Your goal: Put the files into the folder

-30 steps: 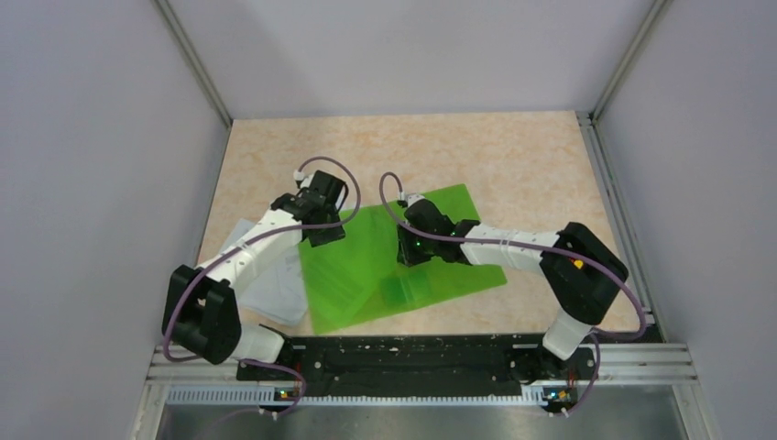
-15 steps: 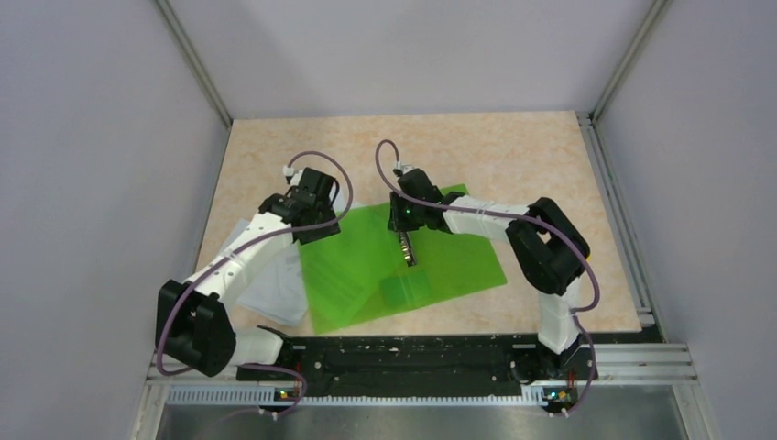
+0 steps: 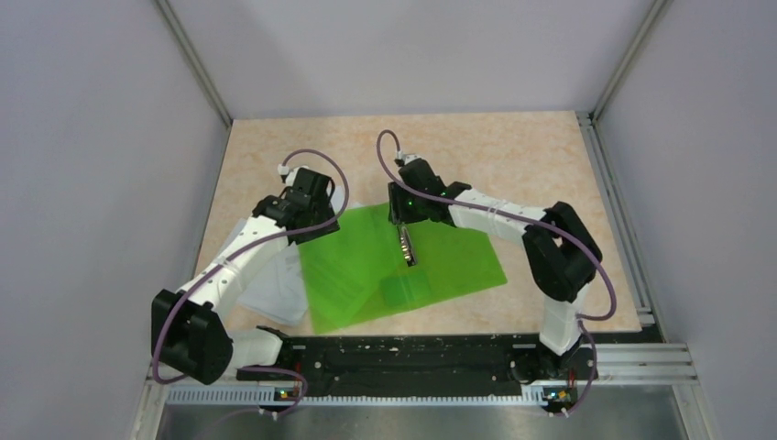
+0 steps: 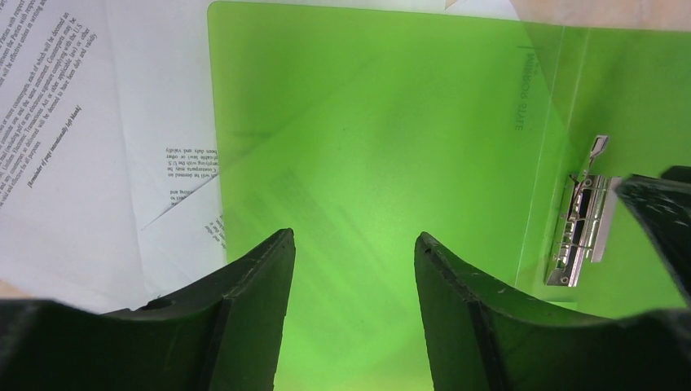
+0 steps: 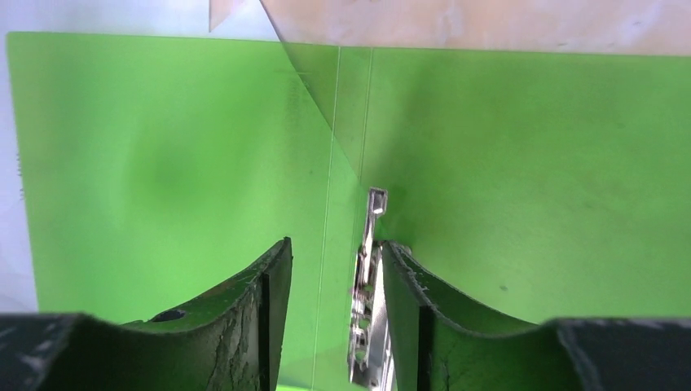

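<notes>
My right gripper should next move back, then lower onto the clip's bar [image 3: 406, 246] [image 5: 371, 316], as its open fingers hang by the clip's far end, short of the bar's middle.
The green folder [image 3: 458, 261] lies flat mid-table, its metal clip [image 3: 406, 247] showing near the middle. The files [image 3: 275, 289], white printed sheets, lie at its left edge, partly under the green plastic. In the left wrist view the files [image 4: 81, 122] show beside the folder [image 4: 367, 122], and printed text shows faintly through the green. My left gripper [image 4: 350, 238] hangs open over the folder's left half with nothing between its fingers. My right gripper [image 5: 338, 244] is open over the folder [image 5: 530, 147]. The clip [image 5: 367, 309] stands between its jaws, against the right finger.
Grey walls and metal rails [image 3: 623, 211] bound the beige table [image 3: 513, 156] on three sides. The black base rail [image 3: 403, 357] runs along the near edge. The right gripper's dark finger [image 4: 660, 220] shows at the right edge of the left wrist view.
The right gripper has pulled back toward the far side and opened wider, uncovering the clip. The left gripper has shifted slightly up and left and opened further.
</notes>
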Available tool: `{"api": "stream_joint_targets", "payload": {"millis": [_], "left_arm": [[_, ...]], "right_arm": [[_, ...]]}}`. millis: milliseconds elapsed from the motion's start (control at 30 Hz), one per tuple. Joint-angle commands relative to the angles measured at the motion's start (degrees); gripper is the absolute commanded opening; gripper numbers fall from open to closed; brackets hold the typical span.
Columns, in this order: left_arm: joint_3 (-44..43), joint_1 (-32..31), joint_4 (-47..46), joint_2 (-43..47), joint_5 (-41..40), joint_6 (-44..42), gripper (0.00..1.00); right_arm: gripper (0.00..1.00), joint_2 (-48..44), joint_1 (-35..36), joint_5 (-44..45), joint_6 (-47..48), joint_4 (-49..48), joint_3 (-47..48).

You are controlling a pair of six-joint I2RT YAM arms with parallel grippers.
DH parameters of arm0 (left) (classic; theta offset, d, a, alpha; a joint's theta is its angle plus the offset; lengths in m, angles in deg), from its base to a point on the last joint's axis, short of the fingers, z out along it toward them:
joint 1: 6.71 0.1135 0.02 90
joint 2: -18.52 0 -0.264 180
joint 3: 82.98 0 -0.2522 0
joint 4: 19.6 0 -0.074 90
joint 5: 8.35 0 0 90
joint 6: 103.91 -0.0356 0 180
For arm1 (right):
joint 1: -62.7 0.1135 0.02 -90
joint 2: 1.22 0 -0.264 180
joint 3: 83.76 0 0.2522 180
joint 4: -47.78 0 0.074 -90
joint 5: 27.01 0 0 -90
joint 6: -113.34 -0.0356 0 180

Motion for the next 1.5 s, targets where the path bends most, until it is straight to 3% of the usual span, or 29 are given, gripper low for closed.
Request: {"api": "stream_joint_targets", "payload": {"millis": [0, 200, 767, 1000, 1233, 1467], "left_arm": [[-0.39, 0.29, -0.70, 1.87, -0.62, 0.04, 0.62], [-0.82, 0.38, -0.96, 1.89, -0.27, -0.07, 0.62], [-1.27, 0.62, -0.37, 1.22, 0.16, 0.46, 0.62], [-1.27, 0.61, -0.44, 0.76, 0.33, 0.92, 0.61], [-1.42, 0.59, -0.44, 0.39, 0.50, 1.08, 0.61], [-2.18, 0.60, -0.12, 0.11, 0.35, 0.84, 0.61]], "right_arm": [[0.45, -7.90, 0.49, 4.87, 2.53, 4.71, -1.33], [0.45, -8.71, 1.65, 4.86, 4.11, 6.33, -5.09], [0.45, -1.91, 4.06, 6.69, 6.20, 8.09, -2.80], [0.36, -0.46, 4.03, 5.79, 6.28, 6.97, -2.09], [0.16, -0.14, 4.08, 7.00, 6.70, 6.95, -0.51], [0.13, -1.07, 2.49, 8.34, 7.04, 8.17, 1.68]]}}
